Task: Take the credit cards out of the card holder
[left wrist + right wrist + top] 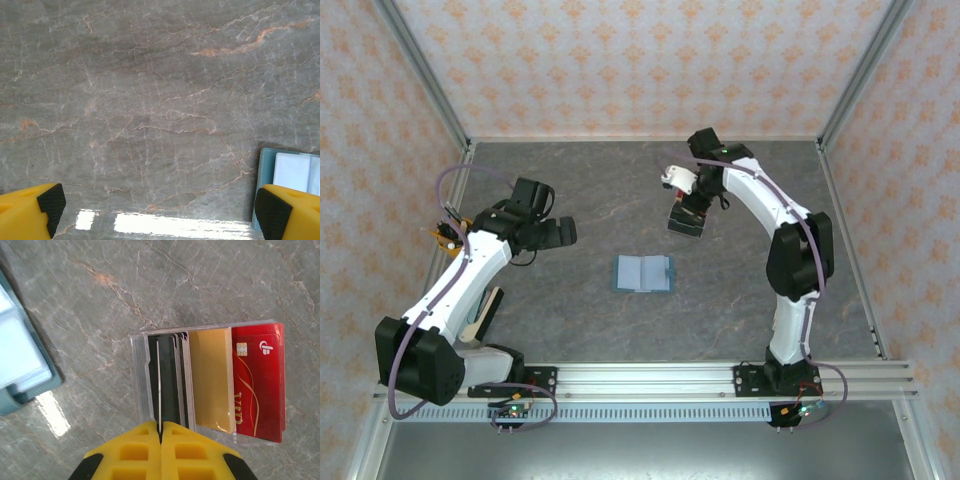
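I will lower my right gripper onto the dark cards in the clear box (685, 222) and let go of the thin card, because that card hangs upright over the stack.
The teal card holder (644, 272) lies open and flat at mid-table, its pale blue inner faces up; one corner appears in the left wrist view (290, 170) and its edge in the right wrist view (22, 370). My right gripper (160, 427) is shut on a thin card (158, 385) seen edge-on, held upright over a clear box. In that box lie credit cards: a red one (260, 385), a tan one (212, 380) and dark ones (171, 375). My left gripper (160, 210) hovers open over bare table left of the holder, nothing between its fingers (50, 202).
The clear plastic box (141, 375) sits on the grey marbled table, back right of the holder, under my right gripper (686, 218). My left gripper (555, 232) is left of the holder. A beige object (485, 312) lies beside the left arm. Patterned walls enclose the table.
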`<action>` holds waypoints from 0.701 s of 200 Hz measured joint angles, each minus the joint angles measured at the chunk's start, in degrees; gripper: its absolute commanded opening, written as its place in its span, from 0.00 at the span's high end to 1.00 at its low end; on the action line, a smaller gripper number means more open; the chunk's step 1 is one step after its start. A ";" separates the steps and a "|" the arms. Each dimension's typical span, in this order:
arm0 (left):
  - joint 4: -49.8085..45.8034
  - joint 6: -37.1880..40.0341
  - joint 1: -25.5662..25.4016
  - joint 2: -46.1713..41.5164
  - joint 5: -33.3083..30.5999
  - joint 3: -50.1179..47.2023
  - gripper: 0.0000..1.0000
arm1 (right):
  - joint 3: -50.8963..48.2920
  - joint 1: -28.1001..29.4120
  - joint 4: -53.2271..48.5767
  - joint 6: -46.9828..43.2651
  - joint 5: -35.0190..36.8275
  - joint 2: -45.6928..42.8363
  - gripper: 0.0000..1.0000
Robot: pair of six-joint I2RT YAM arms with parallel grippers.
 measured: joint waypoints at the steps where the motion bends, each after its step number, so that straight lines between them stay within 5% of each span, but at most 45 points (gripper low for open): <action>1: 0.00 0.00 0.00 0.00 0.02 -0.02 0.00 | 0.15 0.00 -0.13 -0.17 0.11 0.20 1.00; 92: -0.04 0.20 0.00 0.04 0.02 -0.11 0.00 | 4.46 0.00 -3.26 -5.84 1.97 5.66 0.91; 140: -0.04 0.20 0.00 0.09 0.02 -0.11 0.00 | 7.43 0.00 -4.90 -5.79 2.45 7.56 0.76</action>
